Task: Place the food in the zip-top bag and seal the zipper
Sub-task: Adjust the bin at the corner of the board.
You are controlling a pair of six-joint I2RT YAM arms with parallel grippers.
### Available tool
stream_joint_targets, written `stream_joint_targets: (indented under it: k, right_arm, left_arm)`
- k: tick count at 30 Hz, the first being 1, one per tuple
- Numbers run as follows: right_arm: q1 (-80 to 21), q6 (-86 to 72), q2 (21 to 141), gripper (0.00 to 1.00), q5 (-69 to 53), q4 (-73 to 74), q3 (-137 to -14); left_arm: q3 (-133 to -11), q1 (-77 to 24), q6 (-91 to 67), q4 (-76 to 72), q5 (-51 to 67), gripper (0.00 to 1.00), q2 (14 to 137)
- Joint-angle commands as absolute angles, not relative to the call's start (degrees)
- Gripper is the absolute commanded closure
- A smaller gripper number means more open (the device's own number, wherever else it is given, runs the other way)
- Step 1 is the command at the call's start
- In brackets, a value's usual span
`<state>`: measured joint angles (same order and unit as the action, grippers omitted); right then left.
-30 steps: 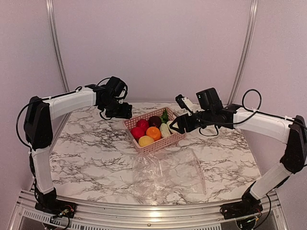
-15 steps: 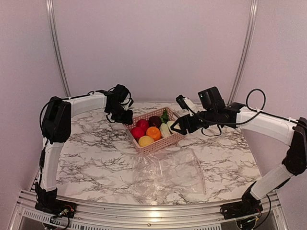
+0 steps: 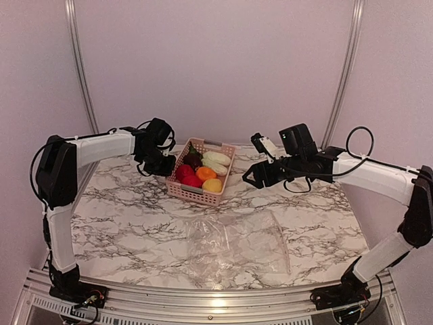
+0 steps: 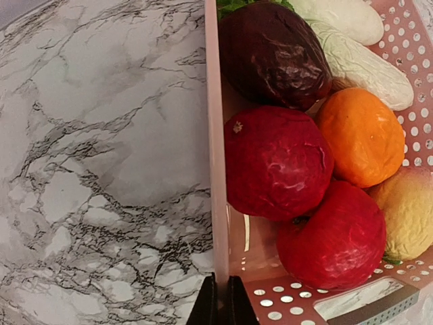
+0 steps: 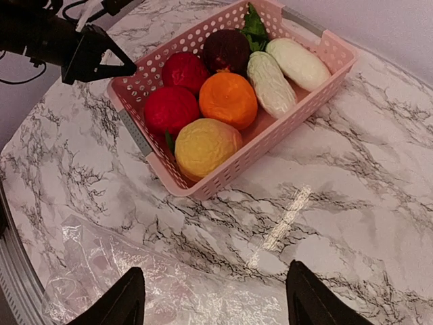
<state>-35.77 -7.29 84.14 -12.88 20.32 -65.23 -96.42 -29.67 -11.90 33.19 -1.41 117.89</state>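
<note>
The bag's far edge (image 3: 196, 219) lies nearer me, so my left gripper needs to pull the basket back and left in the top view, then release it there.
The food lies in a pink lattice basket (image 3: 193, 193): two red pieces (image 4: 277, 162), a dark purple one (image 4: 274, 54), an orange one (image 4: 362, 135), a yellow one (image 4: 409, 213), two white oblong ones (image 4: 365, 64) and a leafy green (image 5: 254, 26). My left gripper (image 3: 166, 169) is shut on the basket's left rim (image 4: 214, 169), fingertips (image 4: 204, 308) pinching it. The zip-top bag (image 3: 237, 240) lies flat, clear and crinkly, nearer the table's front. Its zipper is too faint to make out. My right gripper (image 3: 252, 177) hovers open right of the basket, over the bag's far edge (image 5: 135, 284).
Marble tabletop (image 3: 122, 203) spreads round the basket and bag. A metal rail (image 3: 203, 298) runs along the near edge. The back wall stands just behind the basket.
My left gripper has shut on the basket's rim. The basket has slid left and turned on the table. The right arm has barely moved.
</note>
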Motion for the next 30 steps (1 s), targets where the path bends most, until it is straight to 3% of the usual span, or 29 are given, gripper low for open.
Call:
stream_joint_targets:
  k: [1, 11, 20, 26, 30]
  right_arm:
    - [-36.26, -9.26, 86.04, 0.32, -11.11, 17.72, -65.50]
    - [-36.19, -11.82, 85.95, 0.33, -15.51, 14.97, -59.53]
    - [-36.23, -14.24, 83.54, 0.31, -14.42, 18.63, -57.98]
    - [-34.89, -17.92, 78.34, 0.31, -12.36, 20.33, -50.68]
    - [-33.57, -18.37, 76.11, 0.31, -12.27, 22.45, -47.24]
  left_arm:
    - [-86.98, -29.27, -17.07, 31.56, -8.16, 1.00, 107.46]
    - [-59.71, -29.21, -23.17, 27.04, -11.62, 1.00, 84.53]
    - [-46.37, -28.53, -21.21, 27.74, -11.13, 1.00, 72.56]
    - [-40.39, -29.41, -27.78, 17.04, -6.93, 1.00, 70.98]
    - [-43.94, -31.14, -27.66, 13.81, -5.28, 1.00, 77.57]
